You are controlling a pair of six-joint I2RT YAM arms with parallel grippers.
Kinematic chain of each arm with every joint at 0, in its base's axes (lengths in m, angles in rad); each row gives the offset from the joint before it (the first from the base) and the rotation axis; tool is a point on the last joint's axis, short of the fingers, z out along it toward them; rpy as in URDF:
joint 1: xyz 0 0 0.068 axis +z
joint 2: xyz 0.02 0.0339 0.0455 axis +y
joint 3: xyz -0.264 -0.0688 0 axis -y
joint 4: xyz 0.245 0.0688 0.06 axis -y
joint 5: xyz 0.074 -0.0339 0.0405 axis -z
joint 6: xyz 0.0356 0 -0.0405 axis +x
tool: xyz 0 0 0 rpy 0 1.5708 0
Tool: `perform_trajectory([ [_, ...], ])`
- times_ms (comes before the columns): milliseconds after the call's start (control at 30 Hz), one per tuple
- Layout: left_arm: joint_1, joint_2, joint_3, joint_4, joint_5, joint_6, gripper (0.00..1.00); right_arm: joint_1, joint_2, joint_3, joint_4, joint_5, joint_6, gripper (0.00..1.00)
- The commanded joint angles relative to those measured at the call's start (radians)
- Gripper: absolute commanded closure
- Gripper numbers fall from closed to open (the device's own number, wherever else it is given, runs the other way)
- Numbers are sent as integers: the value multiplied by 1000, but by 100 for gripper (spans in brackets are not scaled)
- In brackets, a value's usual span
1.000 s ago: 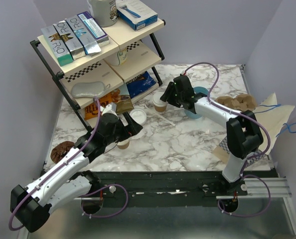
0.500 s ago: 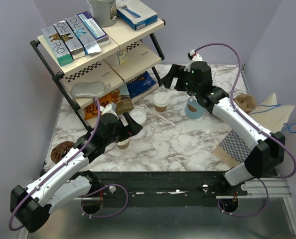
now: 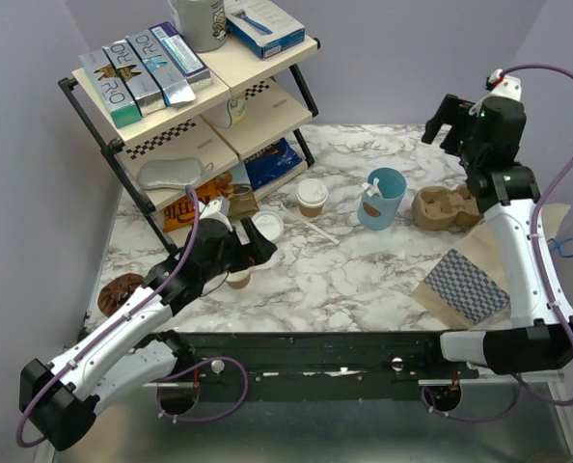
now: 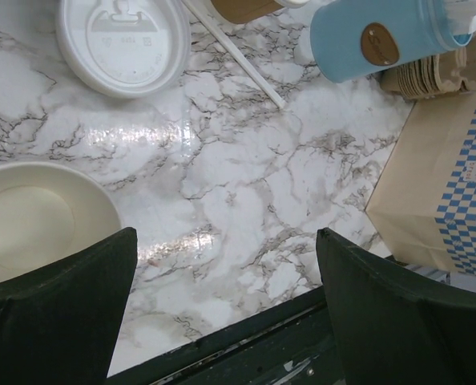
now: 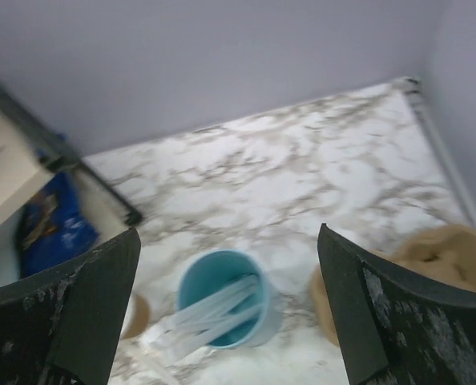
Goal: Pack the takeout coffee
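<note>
My right gripper brings its open fingers down to the brown pulp cup carrier next, onto its rim [image 3: 418, 205] [image 5: 320, 301] beside the light-blue cup, where a gap shows.
The takeout coffee [image 3: 312, 198] is a small tan cup whose top is covered by a white lid. It stands mid-table by the shelf foot, and only its tan side shows at the top edge of the left wrist view [image 4: 242, 8]. A loose white lid [image 3: 265, 226] lies on the table, also in the left wrist view [image 4: 124, 42]. My left gripper [image 3: 256, 253] is open and empty beside a lidless tan cup [image 3: 236, 278]. My right gripper [image 3: 444, 125] is open and empty, raised high at the back right, looking down on the blue cup [image 5: 230, 301].
A light-blue cup [image 3: 381, 198] holds white straws. A brown pulp cup carrier [image 3: 441, 205] sits to its right. A kraft bag with a blue check [image 3: 470, 285] lies at the front right. A loaded shelf rack [image 3: 171, 116] fills the back left. A loose straw [image 3: 317, 230] lies near the coffee.
My right arm has pulled away from the coffee cup, rising and swinging to the back right. The left arm and the cups have not moved.
</note>
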Motion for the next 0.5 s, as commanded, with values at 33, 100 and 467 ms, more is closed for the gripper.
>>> perform_trajectory([
  [33, -2, -6, 33, 2, 12, 101, 1, -154, 132, 100, -361, -19, -73, 0],
  [100, 0, 0, 46, -15, 11, 120, 1, -200, 168, 111, -402, -71, -143, 0],
  [467, 0, 32, 41, -10, -12, 134, 1, -202, 382, 197, -539, -171, -384, 13],
])
